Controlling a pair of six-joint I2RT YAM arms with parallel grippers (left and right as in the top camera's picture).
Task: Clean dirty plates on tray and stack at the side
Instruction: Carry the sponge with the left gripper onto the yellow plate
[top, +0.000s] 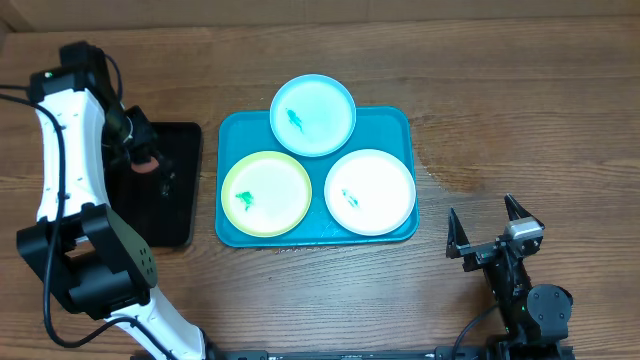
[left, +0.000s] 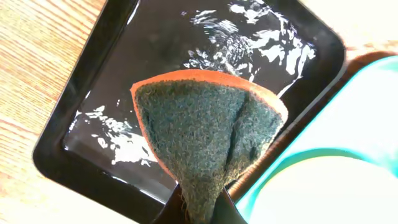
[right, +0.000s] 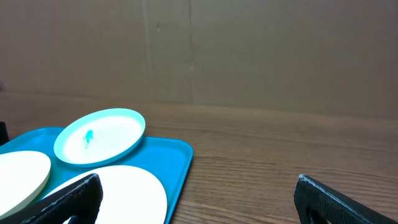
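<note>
My left gripper moves next from the black tray to the right in the overhead view, and it should lower the sponge onto the yellow-green plate (top: 256, 197) (left: 336, 194), where a green smear shows.
The teal tray (top: 385, 125) holds three plates. The pale blue plate (top: 313, 115) rests tilted on the tray's far rim, with a green smear. The yellow-green plate (top: 267, 194) sits front left and the white plate (top: 370, 191) front right, each with a green smear. My left gripper (top: 145, 160) is shut on an orange and dark green sponge (left: 211, 124), held above the black tray (left: 186, 37). My right gripper (top: 490, 235) is open and empty, right of the teal tray (right: 177, 155). The right wrist view shows the pale blue plate (right: 99, 135) and the white plate (right: 130, 190).
The narrow black tray (top: 170, 190) lies left of the teal tray and looks wet inside. Bare wooden table (top: 520, 130) spreads to the right of the teal tray. A brown wall stands behind the table in the right wrist view.
</note>
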